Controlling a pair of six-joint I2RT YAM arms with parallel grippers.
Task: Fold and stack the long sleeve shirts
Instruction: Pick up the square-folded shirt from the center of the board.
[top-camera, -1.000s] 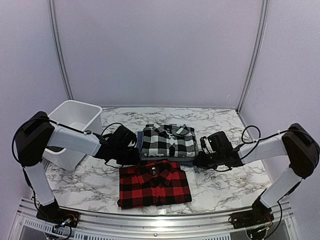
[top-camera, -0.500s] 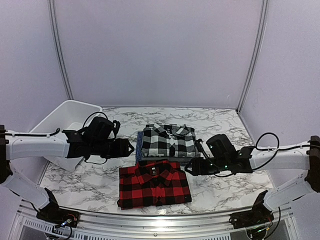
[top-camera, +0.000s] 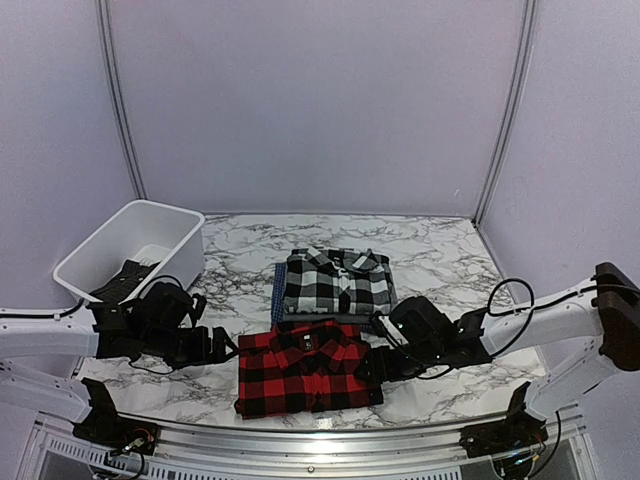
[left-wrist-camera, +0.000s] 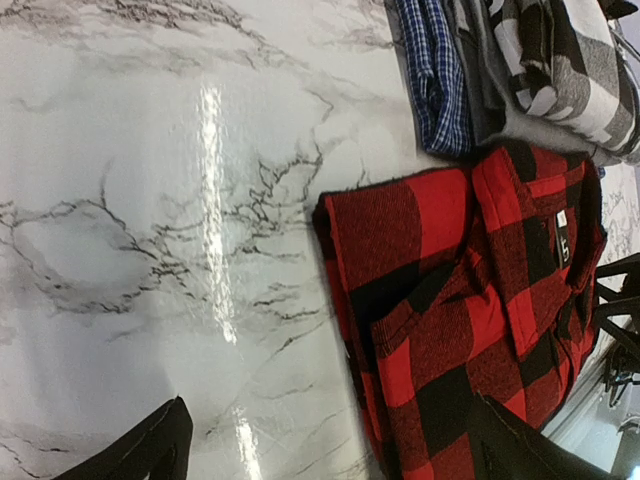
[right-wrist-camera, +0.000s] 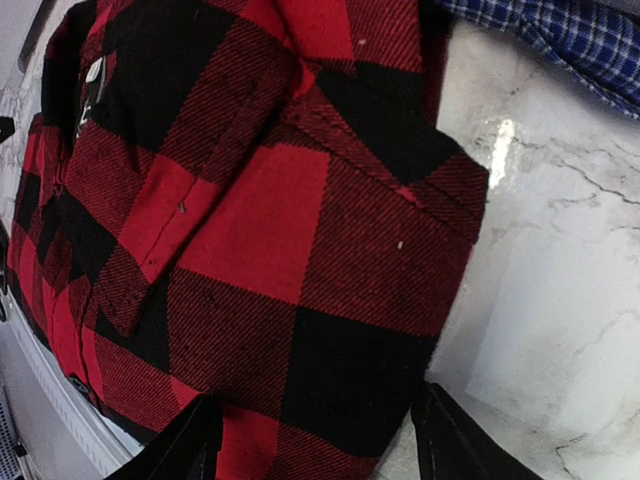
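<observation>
The red shirt's tub-side edge (top-camera: 241, 382) (left-wrist-camera: 380, 440) is below my left gripper and to its right in the top view, so I will lower the gripper that way to pinch the shirt's folded layers.
A folded red-and-black check shirt (top-camera: 310, 368) lies flat near the table's front edge. Behind it, a black-and-white plaid shirt (top-camera: 337, 283) tops a stack, with a grey shirt (left-wrist-camera: 500, 100) and a blue checked shirt (top-camera: 277, 298) under it. My left gripper (top-camera: 226, 347) is open at the red shirt's left edge, low over the table. In the left wrist view one of its fingers (left-wrist-camera: 150, 450) is over bare marble and the other over the red shirt (left-wrist-camera: 470, 300). My right gripper (top-camera: 374, 365) is open at the shirt's right edge, its fingertips (right-wrist-camera: 450, 440) straddling that edge of the red cloth (right-wrist-camera: 260, 220).
A white plastic tub (top-camera: 185, 228) stands tilted at the back left, behind the left arm. The marble table (top-camera: 450, 250) ends in a metal rail along the front, just beyond the red shirt. Grey walls close in the back and sides.
Both grippers were shut beside the plaid stack. They have opened and come forward to the red shirt's left and right edges.
</observation>
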